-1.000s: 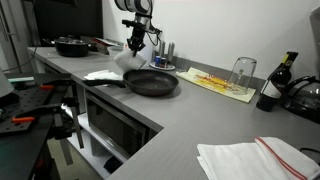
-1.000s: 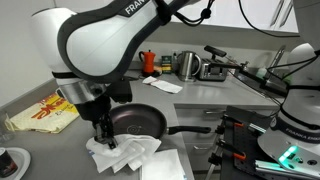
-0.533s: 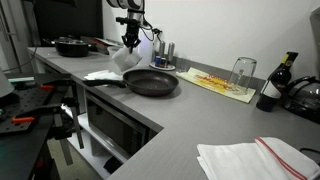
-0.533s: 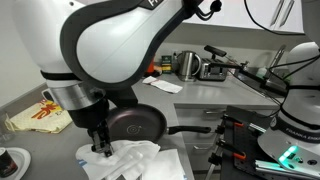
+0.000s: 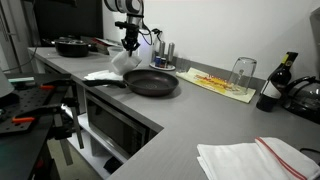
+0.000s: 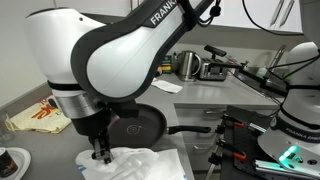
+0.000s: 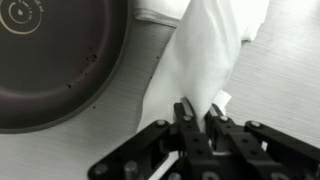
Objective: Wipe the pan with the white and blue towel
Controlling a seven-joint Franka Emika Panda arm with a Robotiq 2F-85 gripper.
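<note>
My gripper moves down and away from the pan's rim next, to release the white towel.
A dark round pan (image 5: 152, 82) sits on the grey counter; it also shows in an exterior view (image 6: 140, 125) and at the upper left of the wrist view (image 7: 50, 55). My gripper (image 7: 198, 115) is shut on a white towel (image 7: 205, 50) and holds it hanging beside the pan. In an exterior view the gripper (image 5: 130, 45) holds the towel (image 5: 122, 62) above the counter, to the left of the pan. In an exterior view the towel (image 6: 130, 162) drapes below the gripper (image 6: 100, 150). Some blue shows on it.
A black pot (image 5: 70, 45) stands at the far left. A yellow patterned cloth (image 5: 218, 83), an upturned glass (image 5: 241, 71) and a dark bottle (image 5: 272, 85) are to the right. A white red-striped towel (image 5: 250, 158) lies in front. A kettle (image 6: 186, 64) stands behind.
My gripper has moved sideways with the towel. The pan has not moved.
</note>
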